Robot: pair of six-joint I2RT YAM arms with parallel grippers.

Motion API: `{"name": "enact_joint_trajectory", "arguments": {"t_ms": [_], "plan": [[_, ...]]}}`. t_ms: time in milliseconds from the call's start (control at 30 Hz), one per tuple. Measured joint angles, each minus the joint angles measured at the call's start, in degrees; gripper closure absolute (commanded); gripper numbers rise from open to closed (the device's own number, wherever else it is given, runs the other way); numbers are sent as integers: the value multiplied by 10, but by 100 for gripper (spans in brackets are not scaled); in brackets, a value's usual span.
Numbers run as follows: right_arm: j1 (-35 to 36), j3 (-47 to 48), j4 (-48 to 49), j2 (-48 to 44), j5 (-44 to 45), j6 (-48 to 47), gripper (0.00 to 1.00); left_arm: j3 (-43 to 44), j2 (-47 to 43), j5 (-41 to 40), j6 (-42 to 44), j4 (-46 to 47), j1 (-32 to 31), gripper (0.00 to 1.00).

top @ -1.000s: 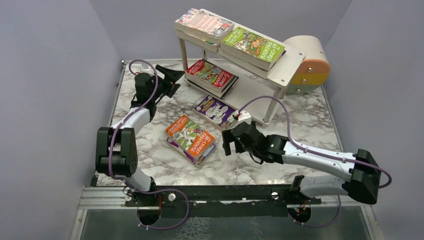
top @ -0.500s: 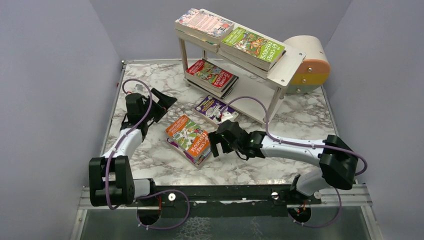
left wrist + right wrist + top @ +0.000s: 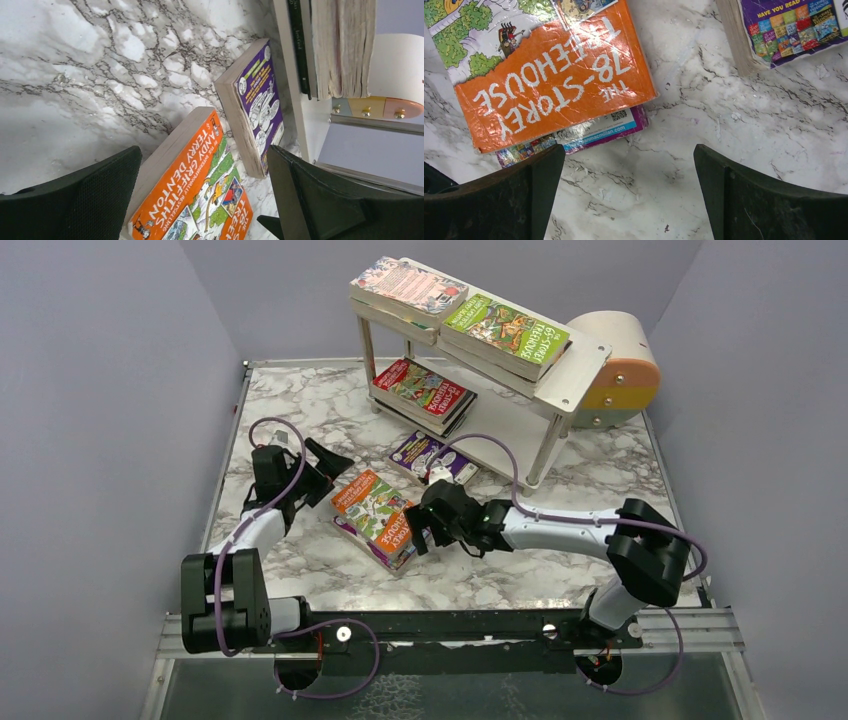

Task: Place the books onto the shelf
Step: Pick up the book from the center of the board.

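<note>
The orange book's corner sticks out past the book beneath, so my left gripper will next go down, tilt level and move in onto that corner beside it.
An orange book lies on a second book in the middle of the table. A purple book lies against the shelf's lower board. On the shelf rest a pink-patterned book and a green book on top, and a red stack below. My left gripper is open just left of the orange book, which shows between its fingers. My right gripper is open at that book's right edge, over bare marble.
A round beige-and-orange box stands behind the shelf at the right. Grey walls close in the marble table on three sides. The shelf's thin legs stand near the purple book.
My left gripper has drawn back from the shelf toward the orange book, its jaws spreading wider. My right gripper has slid left up to that book's right edge.
</note>
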Motion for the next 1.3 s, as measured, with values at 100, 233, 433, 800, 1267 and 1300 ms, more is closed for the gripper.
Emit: {"name": "enact_joint_trajectory", "arguments": {"t_ms": [100, 233, 433, 800, 1267, 1300], "plan": [[0, 10, 4, 16, -4, -2, 0, -9, 3, 5, 3, 4, 6, 9], [0, 25, 7, 36, -7, -5, 0, -19, 8, 8, 6, 9, 22, 9], [0, 49, 16, 65, -8, -14, 0, -77, -10, 6, -24, 40, 58, 8], [0, 73, 26, 88, -10, -29, 0, -95, 19, 29, -61, 100, 78, 6], [0, 76, 51, 99, -13, -45, 0, -120, 93, 80, -116, 216, 79, 11], [0, 76, 54, 101, -14, -47, 0, -121, 95, 80, -119, 221, 79, 12]]}}
